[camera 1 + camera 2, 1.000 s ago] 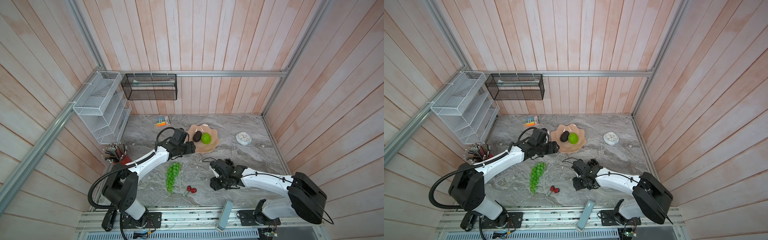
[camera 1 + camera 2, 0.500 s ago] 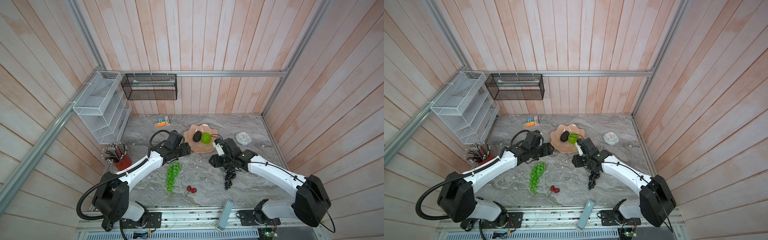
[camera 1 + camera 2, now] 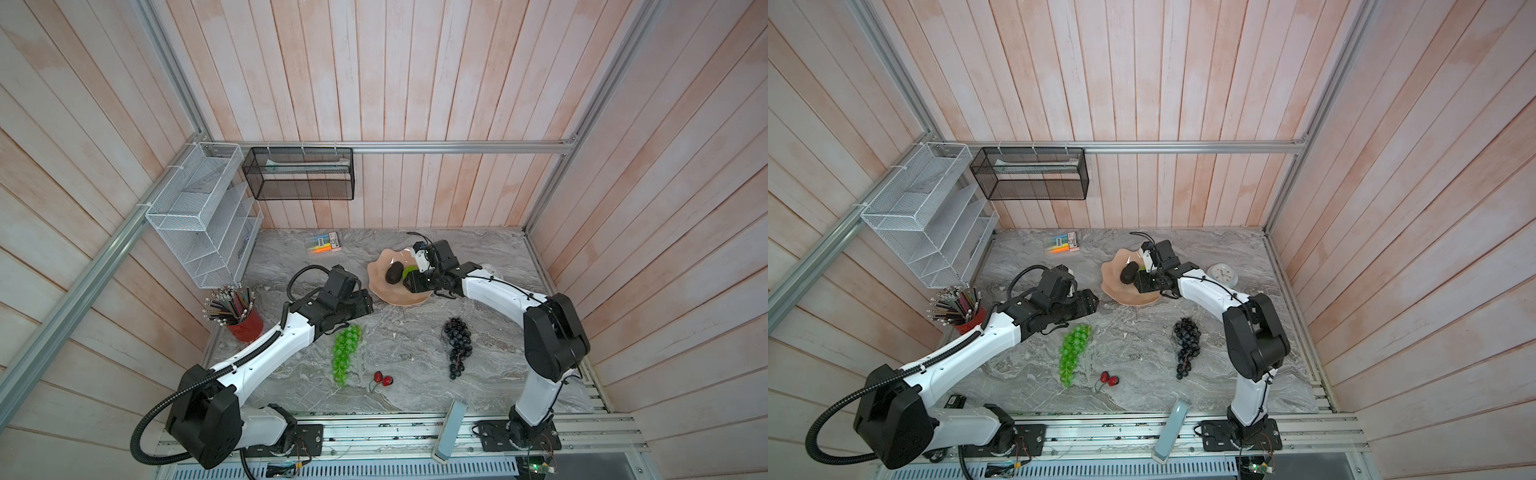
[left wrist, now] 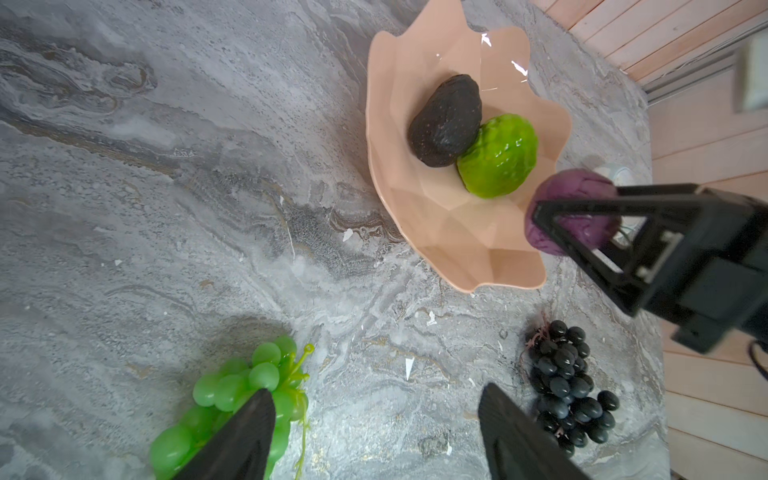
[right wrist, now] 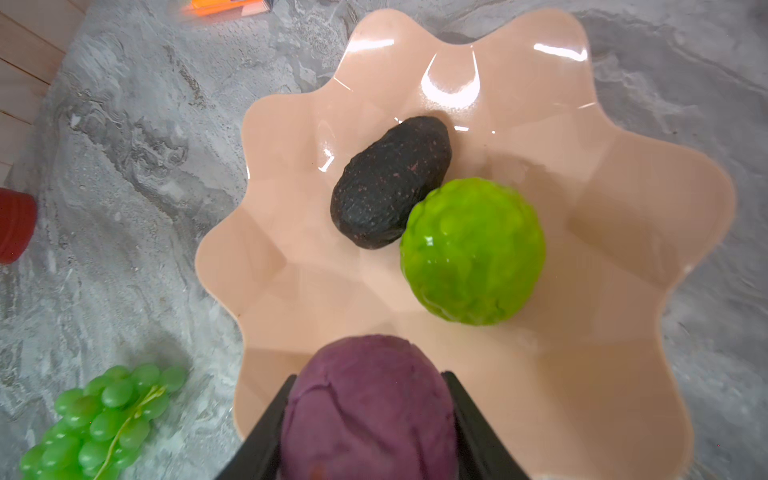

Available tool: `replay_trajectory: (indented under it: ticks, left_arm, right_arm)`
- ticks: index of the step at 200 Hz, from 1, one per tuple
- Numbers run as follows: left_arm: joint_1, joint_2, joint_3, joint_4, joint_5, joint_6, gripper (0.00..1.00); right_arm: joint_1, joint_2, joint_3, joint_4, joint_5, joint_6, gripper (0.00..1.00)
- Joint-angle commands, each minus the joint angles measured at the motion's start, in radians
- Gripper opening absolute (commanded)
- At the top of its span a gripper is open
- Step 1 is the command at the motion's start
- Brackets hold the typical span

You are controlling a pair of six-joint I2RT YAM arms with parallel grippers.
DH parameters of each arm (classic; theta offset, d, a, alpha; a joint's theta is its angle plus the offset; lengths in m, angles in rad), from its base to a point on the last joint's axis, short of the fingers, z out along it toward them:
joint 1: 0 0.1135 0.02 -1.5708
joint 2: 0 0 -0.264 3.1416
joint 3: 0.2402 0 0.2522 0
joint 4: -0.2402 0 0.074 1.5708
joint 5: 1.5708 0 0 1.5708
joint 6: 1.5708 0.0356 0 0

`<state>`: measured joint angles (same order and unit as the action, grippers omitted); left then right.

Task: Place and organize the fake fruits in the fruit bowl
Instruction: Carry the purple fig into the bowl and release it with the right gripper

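My right gripper should next move down toward the near end of the black oval and let go of the small purple ball (image 5: 368, 407), because the bare bottom of the fruit bowl is below my right gripper there.
The peach-pink fruit bowl (image 3: 386, 293) (image 5: 316, 291) holds a black oval (image 3: 393, 275) (image 5: 390, 180) touching a bright green bumpy ball (image 4: 496, 156) (image 5: 473, 251). My right gripper (image 3: 409, 284) (image 5: 368, 382) hangs over the bowl's near rim, shut on the small purple ball (image 5: 368, 407) (image 4: 573, 187). My left gripper (image 3: 365, 305) (image 4: 376, 395) stands open and empty left of the bowl, just above the green grape bunch (image 3: 345, 353) (image 4: 249, 386). On the table lie the dark purple grape bunch (image 3: 457, 345) (image 4: 565, 382) and the red cherry pair (image 3: 383, 379).
A small white clock (image 3: 1223, 274) sits right of the bowl, behind my right arm. A red pencil cup (image 3: 241, 316) stands at the left edge, a highlighter pack (image 3: 324, 243) at the back. A white wire rack (image 3: 199, 216) and black mesh basket (image 3: 299, 178) hang on the walls.
My right arm swung from the table's front up to the bowl with the purple ball in its grip. My left gripper drew back from the bowl toward the green grapes.
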<state>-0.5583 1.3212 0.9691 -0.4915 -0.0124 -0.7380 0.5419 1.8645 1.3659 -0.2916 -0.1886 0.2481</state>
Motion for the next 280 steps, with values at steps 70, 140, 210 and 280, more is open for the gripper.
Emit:
replay_trajectory:
  ticks: [70,140,210,280]
  left_arm:
    - [0.026,-0.049,-0.033,-0.046,-0.038,-0.015,0.8]
    - [0.103,-0.125,-0.047,-0.108,0.02,0.014,0.78]
    - [0.195,-0.15,-0.092,-0.113,0.14,0.017,0.77]
    - [0.216,-0.042,-0.078,-0.117,0.255,0.12,0.75]
  right_arm:
    - [0.041,0.127,0.061,0.02,-0.03,-0.029,0.43]
    - [0.05,0.175,0.082,0.04,0.046,-0.044,0.52]
    - [0.061,0.2,0.092,0.031,0.05,-0.058,0.67]
    - [0.086,0.107,0.115,-0.038,0.144,-0.104,0.77]
